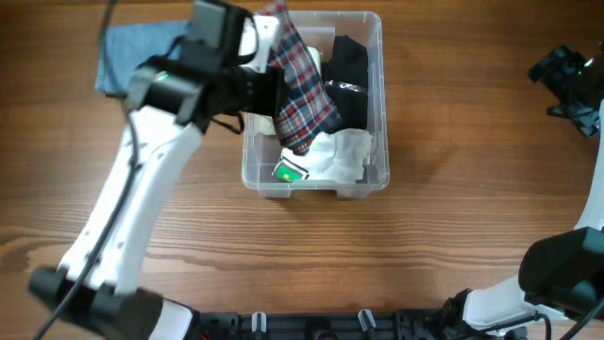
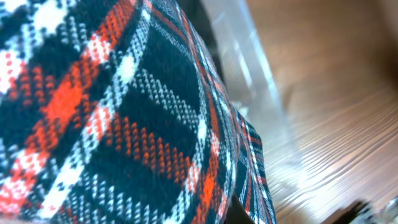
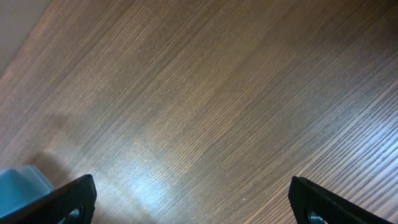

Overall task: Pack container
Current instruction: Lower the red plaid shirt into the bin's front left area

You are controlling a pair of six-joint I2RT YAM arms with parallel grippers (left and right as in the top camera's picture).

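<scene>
The black garment [image 1: 351, 76] takes the other half, so I will lower my left gripper next, over the container's half beside it, and let go of the plaid garment there.
The clear plastic container [image 1: 380, 104] stands at the back middle of the table. Inside lie a black garment [image 1: 351, 76] and a white garment [image 1: 342, 151] with a green tag [image 1: 290, 171]. My left gripper [image 1: 267, 87] is at the container's left wall, shut on a red, white and dark plaid garment [image 1: 304, 90] that hangs over the left half of the container. In the left wrist view the plaid garment [image 2: 112, 118] fills most of the frame and hides the fingers; the container's wall [image 2: 249, 68] shows beside it. My right gripper [image 3: 193, 193] is open and empty over bare wood, at the far right [image 1: 569, 76].
A folded blue cloth [image 1: 137, 52] lies on the table at the back left, behind my left arm. A pale blue edge [image 3: 22, 183] shows at the lower left of the right wrist view. The wooden table [image 1: 453, 236] surrounds the container.
</scene>
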